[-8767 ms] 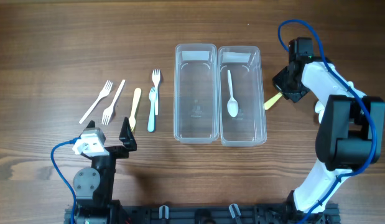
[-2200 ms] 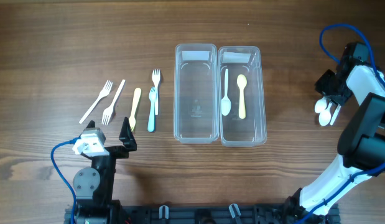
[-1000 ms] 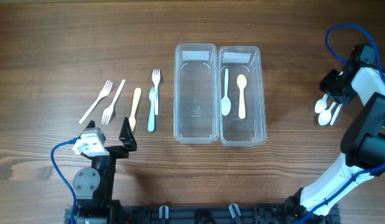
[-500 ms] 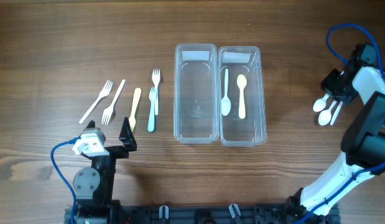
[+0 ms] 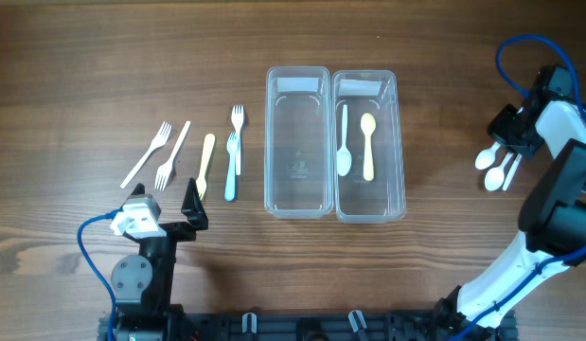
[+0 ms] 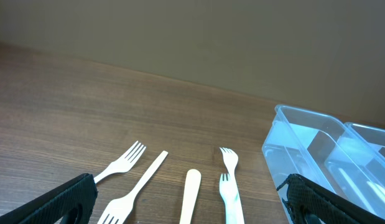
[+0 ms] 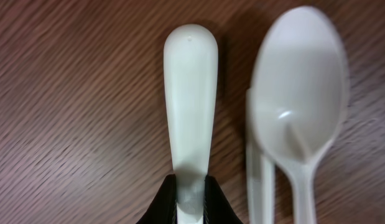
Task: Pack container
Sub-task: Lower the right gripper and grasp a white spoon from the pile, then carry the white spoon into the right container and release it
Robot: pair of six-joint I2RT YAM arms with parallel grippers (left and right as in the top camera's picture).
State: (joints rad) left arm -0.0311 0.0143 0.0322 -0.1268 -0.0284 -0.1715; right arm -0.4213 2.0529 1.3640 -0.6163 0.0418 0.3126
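Observation:
I should lift my right gripper, move it to the left in the overhead view and let go of the white spoon inside the container with the yellow spoon (image 5: 368,148), because spoons gather there.
Two clear containers stand side by side mid-table. The left container (image 5: 297,72) is empty and also shows in the left wrist view (image 6: 304,146). The right container (image 5: 398,142) holds a white spoon (image 5: 344,144) and a yellow spoon (image 5: 368,148). My right gripper (image 5: 508,144) is at the far right, low over the table. In the right wrist view the right gripper (image 7: 191,194) is shut on a white spoon (image 7: 190,93). Another white spoon (image 7: 298,93) lies beside it. My left gripper (image 6: 189,208) is open and empty near the front left.
Left of the containers lie two white forks (image 5: 148,153) (image 5: 173,154), a pale yellow utensil (image 5: 205,163), a small white fork (image 5: 238,117) and a blue fork (image 5: 231,169). Loose white spoons (image 5: 498,176) lie at the far right.
The yellow spoon, earlier at the right gripper beside the container, now lies inside the right container. The right gripper moved to the far right and closed on a white spoon, shifting it slightly left.

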